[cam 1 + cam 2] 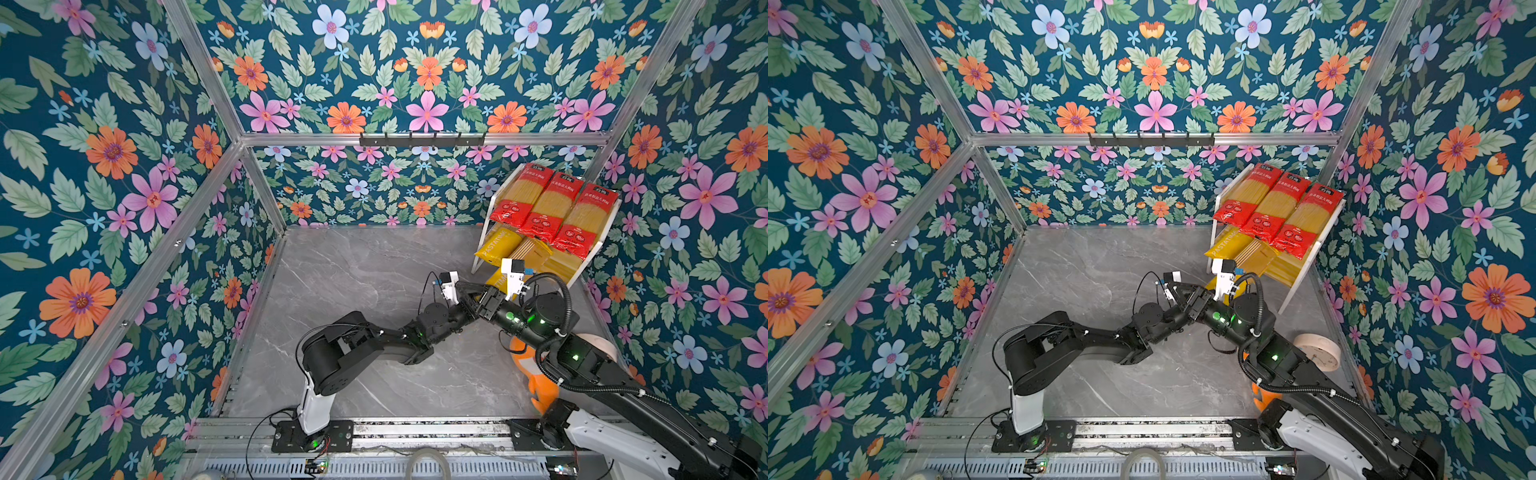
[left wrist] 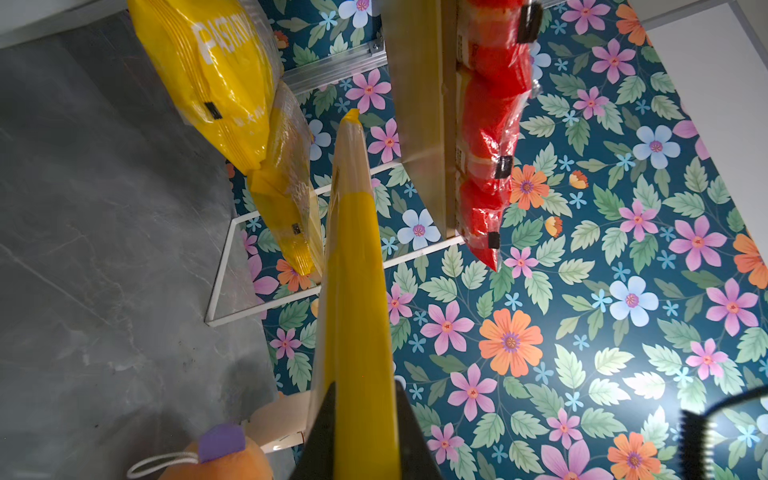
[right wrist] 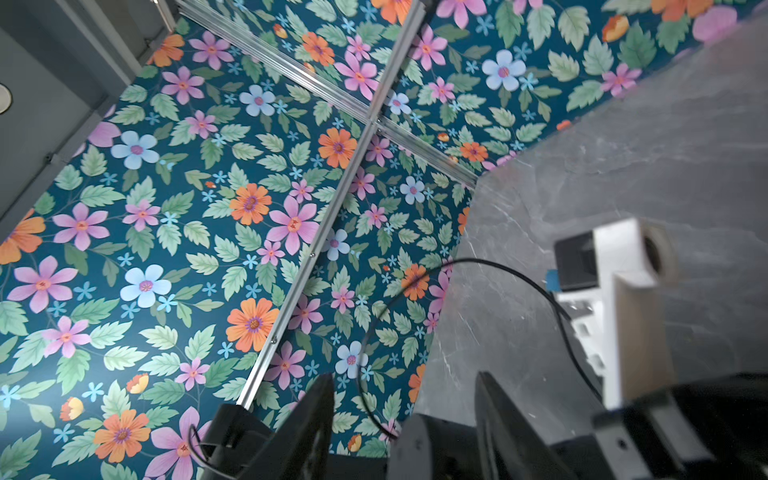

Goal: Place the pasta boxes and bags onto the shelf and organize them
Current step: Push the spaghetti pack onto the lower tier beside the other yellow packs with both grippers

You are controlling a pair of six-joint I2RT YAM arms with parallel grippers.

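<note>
The left gripper will next carry the yellow pack outward onto the bare end of the shelf's lower level and let go of the pack's thin edge, because that wood is still empty.
Three red pasta packs (image 1: 555, 203) (image 1: 1277, 203) lie side by side on the upper tier of the shelf (image 1: 484, 235) at the back right. Two yellow packs (image 1: 496, 245) (image 2: 216, 75) rest on its lower tier. My left gripper (image 2: 363, 386) (image 1: 471, 298) is shut on another yellow pack (image 2: 353, 249) (image 1: 496, 280), held in front of the lower tier and pointing into it. My right gripper (image 3: 404, 376) sits right beside the left one, facing it. Its jaws stand apart with nothing between them.
An orange plush shark (image 1: 525, 365) (image 2: 216, 457) lies on the grey marble floor under my right arm. A round cream disc (image 1: 1316, 351) stands near the right wall. A black hook rail (image 1: 422, 140) hangs on the back wall. Floral walls close in three sides.
</note>
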